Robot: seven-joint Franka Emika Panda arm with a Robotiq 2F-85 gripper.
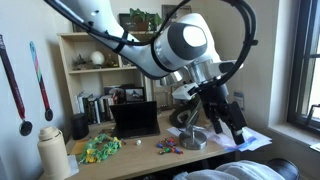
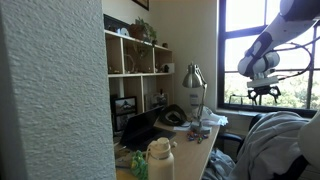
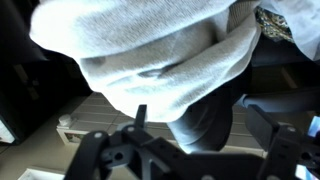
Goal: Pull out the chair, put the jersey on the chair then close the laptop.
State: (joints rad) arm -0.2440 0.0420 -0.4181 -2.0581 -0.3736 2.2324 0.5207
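I should move my gripper down and toward the top of the wrist view, onto the jersey's bunched upper fold (image 2: 280,121) (image 3: 115,42), because it gives my open fingers cloth to pinch.
The pale grey-white jersey (image 3: 150,55) covers the upper middle of the wrist view, bunched and draped over a dark rounded shape (image 3: 215,115) that may be the chair's backrest. In both exterior views the jersey (image 2: 278,138) (image 1: 235,172) lies low beside the desk, on the partly seen dark chair (image 1: 285,167). My gripper (image 3: 205,128) hangs above the jersey with its fingers spread and nothing between them; it also shows in both exterior views (image 1: 226,118) (image 2: 264,94). The small black laptop (image 1: 135,119) (image 2: 140,128) stands open on the desk.
A silver desk lamp (image 1: 195,136) (image 2: 192,76) stands on the desk near the laptop. A pale bottle (image 1: 52,152) (image 2: 158,160) and colourful small items (image 1: 100,148) sit at the desk's front. A shelf unit (image 2: 135,60) rises behind. A window (image 2: 250,45) is beyond the arm.
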